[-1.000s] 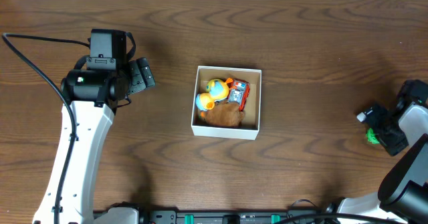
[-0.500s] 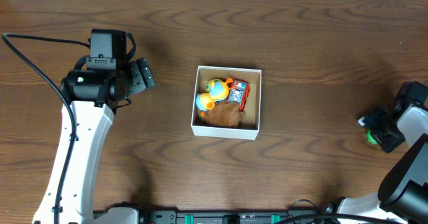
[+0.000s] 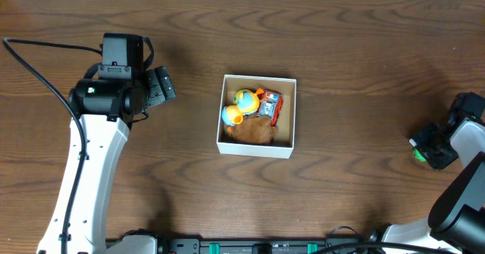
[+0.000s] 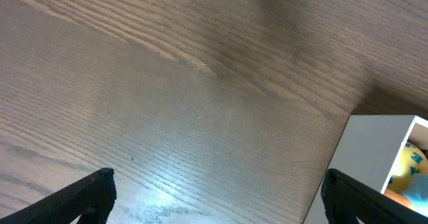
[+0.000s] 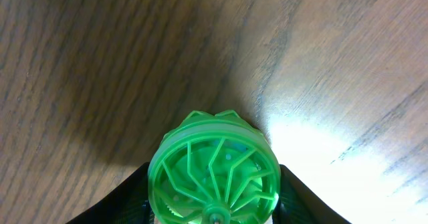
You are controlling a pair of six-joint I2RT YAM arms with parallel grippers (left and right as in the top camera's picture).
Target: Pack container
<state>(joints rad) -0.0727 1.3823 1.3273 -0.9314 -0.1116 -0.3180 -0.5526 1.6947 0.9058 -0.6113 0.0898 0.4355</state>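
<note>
The container's bottom is bare in the gap beside the brown plush, so the robot's right gripper will next move up and to the left in the overhead view, over that gap.
The container (image 3: 257, 149), a white low-walled box with a brown inside, stands at the table's middle and holds a yellow and blue toy (image 3: 241, 106), a red toy (image 3: 270, 105) and a brown plush (image 3: 251, 132). Its white corner (image 4: 374, 157) shows in the left wrist view. At the far right, my right gripper (image 3: 426, 148) is low over the table, and its black fingers press both sides of a green spoked wheel toy (image 5: 212, 170), seen as a green speck (image 3: 417, 156) from overhead. My left gripper (image 3: 163, 87) hovers left of the container, open and empty (image 4: 217, 180).
The brown wooden table (image 3: 348, 49) runs to a pale edge at the back. The left arm's white link (image 3: 91, 170) and black cable (image 3: 38, 64) cross the left side. The right arm (image 3: 462, 186) sits at the right edge.
My right gripper's fingers have closed in on the green wheel toy, and it has hardly moved. The left arm and the container have not moved.
</note>
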